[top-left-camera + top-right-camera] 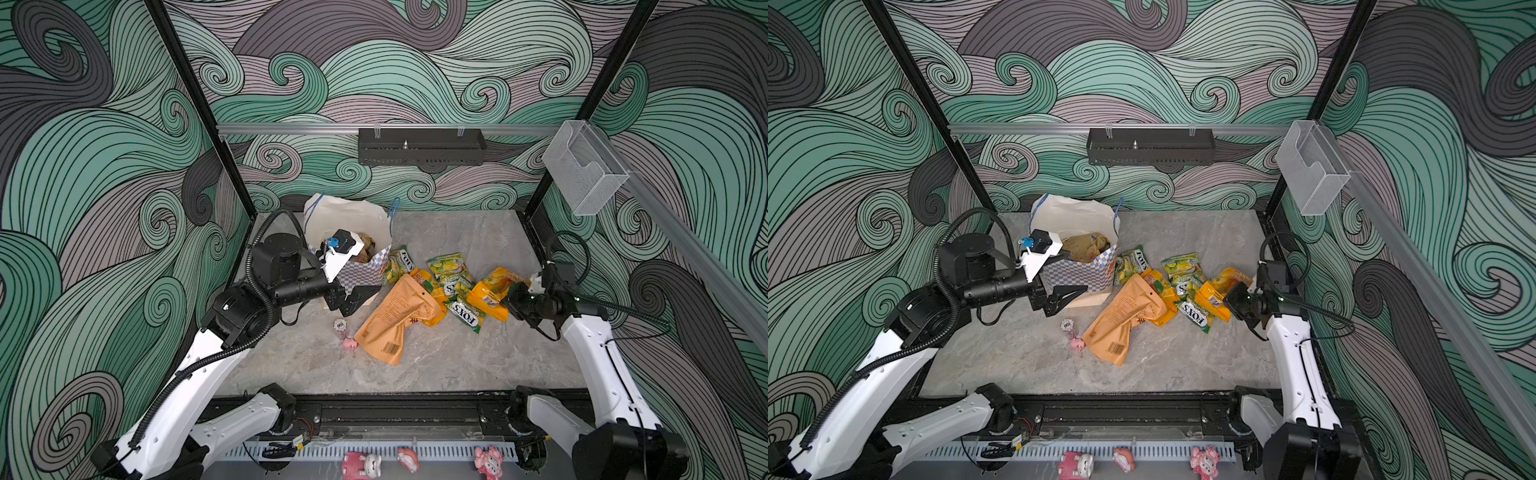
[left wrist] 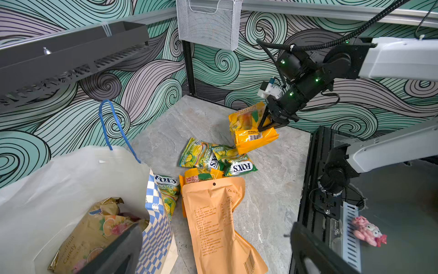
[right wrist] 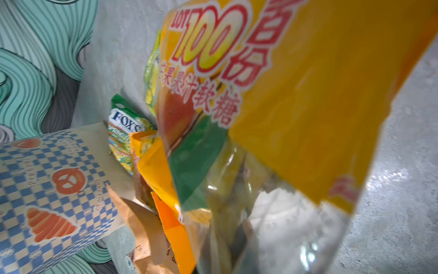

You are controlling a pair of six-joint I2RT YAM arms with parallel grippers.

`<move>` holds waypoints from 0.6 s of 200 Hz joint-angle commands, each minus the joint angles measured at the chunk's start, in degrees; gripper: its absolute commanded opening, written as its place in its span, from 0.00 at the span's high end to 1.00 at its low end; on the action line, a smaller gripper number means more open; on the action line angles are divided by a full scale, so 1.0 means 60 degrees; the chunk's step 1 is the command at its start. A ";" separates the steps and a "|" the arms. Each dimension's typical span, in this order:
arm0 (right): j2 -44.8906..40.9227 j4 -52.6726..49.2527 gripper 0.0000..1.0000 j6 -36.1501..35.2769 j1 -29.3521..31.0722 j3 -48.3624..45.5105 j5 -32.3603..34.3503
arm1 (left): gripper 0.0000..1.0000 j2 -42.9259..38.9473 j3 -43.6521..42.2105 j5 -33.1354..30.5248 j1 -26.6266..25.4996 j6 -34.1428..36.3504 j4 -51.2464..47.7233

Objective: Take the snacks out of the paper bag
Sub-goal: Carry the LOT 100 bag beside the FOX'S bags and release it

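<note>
The orange-yellow bag (image 2: 254, 138) comes down and slightly back with my right gripper next for release, since the bare tabletop beside the FOX'S bags lies below the gripper.
The paper bag (image 1: 348, 224) stands upright at the back left, and a gold foil bag (image 2: 94, 232) lies in its mouth. My left gripper (image 1: 356, 300) is wide open and holds nothing, high above the bag's checkered front wall (image 2: 156, 227). On the table to the right lie the other snacks: a tan-orange barcoded pouch (image 1: 397, 322) and green-yellow FOX'S bags (image 1: 451, 268). My right gripper (image 2: 267, 123) is shut on an orange-yellow bag (image 2: 254, 138). That bag hangs at the pile's right edge and fills the right wrist view (image 3: 308, 95), hiding the fingers there.
A small white-capped bottle (image 1: 340, 325) and a pink pig (image 1: 350, 344) lie left of the tan pouch. More pigs (image 1: 361, 464) sit on the front rail. A black shelf (image 1: 419, 147) hangs on the back wall and a grey mesh box (image 1: 584, 168) on the right rail.
</note>
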 commanded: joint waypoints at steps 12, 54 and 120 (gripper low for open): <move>-0.0740 0.0613 1.00 -0.0377 -0.0465 -0.0830 0.0914 | 0.02 -0.0068 0.0014 -0.0140 -0.0056 0.0100 -0.0080; -0.0383 0.0676 1.00 -0.0596 -0.0577 -0.1670 0.0466 | 0.01 -0.0026 -0.0120 -0.0136 -0.0114 0.0089 -0.0030; 0.0209 0.1037 0.60 -0.0683 -0.0574 -0.2402 0.0518 | 0.01 0.0018 -0.0011 -0.0320 -0.0173 0.0186 -0.0134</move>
